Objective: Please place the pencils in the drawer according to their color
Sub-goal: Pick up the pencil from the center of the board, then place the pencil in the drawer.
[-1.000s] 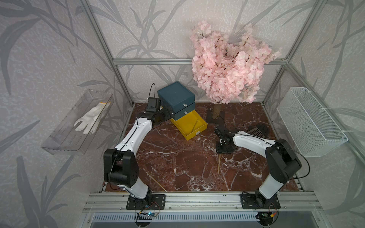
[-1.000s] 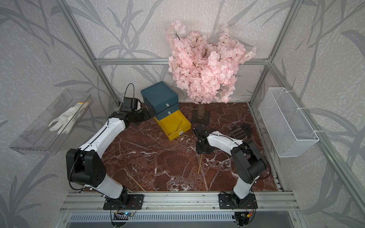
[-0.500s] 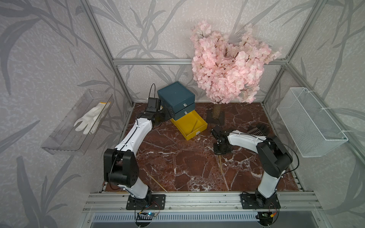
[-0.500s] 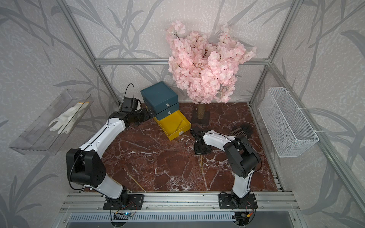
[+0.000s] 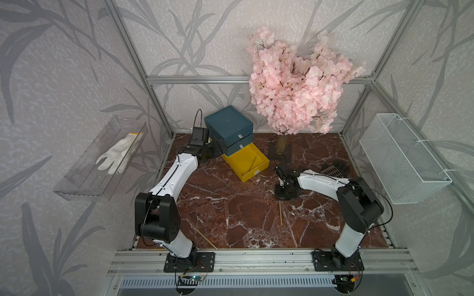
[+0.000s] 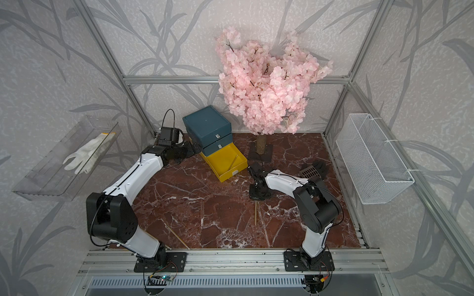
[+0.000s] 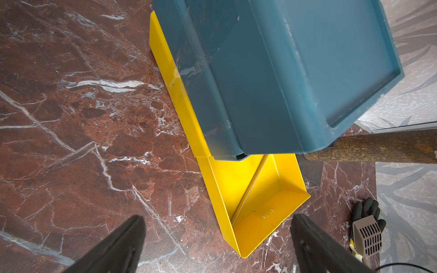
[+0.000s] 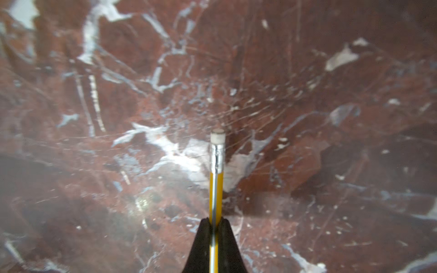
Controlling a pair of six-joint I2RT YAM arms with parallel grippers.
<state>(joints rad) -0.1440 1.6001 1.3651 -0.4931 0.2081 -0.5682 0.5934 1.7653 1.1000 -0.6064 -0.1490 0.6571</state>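
My right gripper lifts and carries the pencil outward over the open yellow drawer (image 5: 246,161) next, then lowers to release it beside the one inside, since both are yellow.
The drawer (image 5: 228,125) is a dark teal chest at the back, with its bottom yellow drawer (image 5: 246,161) pulled out. One yellow pencil (image 5: 254,162) lies inside it. My right gripper (image 5: 283,193) points down at the marble floor, shut on a yellow pencil (image 8: 216,179) whose eraser end sticks out past the fingertips (image 8: 205,227). The rest of that pencil (image 5: 280,214) runs toward the front. Another yellow pencil (image 5: 204,234) lies at the front left. My left gripper (image 7: 217,218) is open beside the chest (image 7: 283,71), holding nothing.
A pink blossom tree stands on a dark base (image 5: 280,152) right of the yellow drawer. A black glove and a grey scoop (image 5: 334,167) lie behind my right arm. A white wire basket (image 5: 400,159) hangs on the right wall. A clear shelf (image 5: 84,179) holds a white glove.
My right gripper's jaws have closed on the yellow pencil, and its arm has shifted a little to the left. The left arm has stayed still.
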